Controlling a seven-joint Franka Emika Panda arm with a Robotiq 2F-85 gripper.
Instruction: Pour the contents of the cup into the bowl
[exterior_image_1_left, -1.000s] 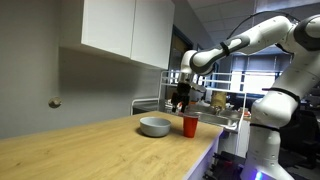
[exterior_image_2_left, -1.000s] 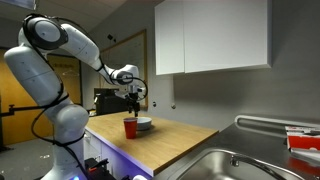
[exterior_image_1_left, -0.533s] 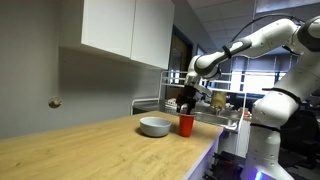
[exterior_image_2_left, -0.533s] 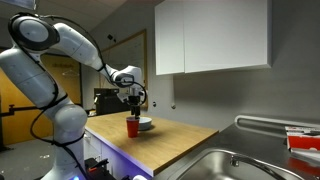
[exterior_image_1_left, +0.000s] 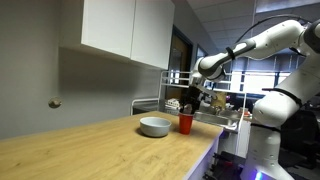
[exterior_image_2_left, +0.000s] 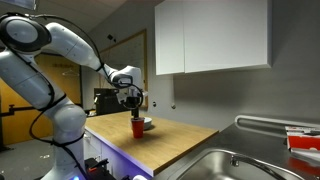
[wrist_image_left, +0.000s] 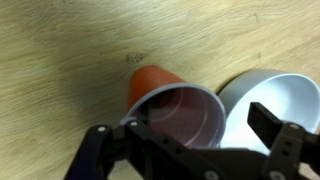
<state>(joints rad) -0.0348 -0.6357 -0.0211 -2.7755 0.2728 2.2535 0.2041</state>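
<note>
My gripper lowers onto the cup's rim beside the bowl next, one finger inside the cup, as that rim lies below the gripper, between its open fingers.
The red cup (exterior_image_1_left: 185, 123) stands upright on the wooden counter, right beside the grey-blue bowl (exterior_image_1_left: 154, 127). Both also show in an exterior view, the cup (exterior_image_2_left: 138, 127) in front of the bowl (exterior_image_2_left: 147, 123). My gripper (exterior_image_1_left: 188, 104) hangs just above the cup, also seen from the far side (exterior_image_2_left: 134, 103). In the wrist view the gripper (wrist_image_left: 183, 138) is open, its two black fingers either side of the cup's rim (wrist_image_left: 178, 115), with the bowl's pale inside (wrist_image_left: 280, 92) to the right. I cannot make out what the cup holds.
The wooden counter (exterior_image_1_left: 90, 150) stretches away from the cup. A metal dish rack (exterior_image_1_left: 225, 115) stands behind it. White wall cabinets (exterior_image_2_left: 215, 35) hang above, and a steel sink (exterior_image_2_left: 240, 165) lies at the counter's other end.
My gripper has moved sideways over the cup and come down a little closer to its rim. The cup has moved a little towards the bowl, which has not moved.
</note>
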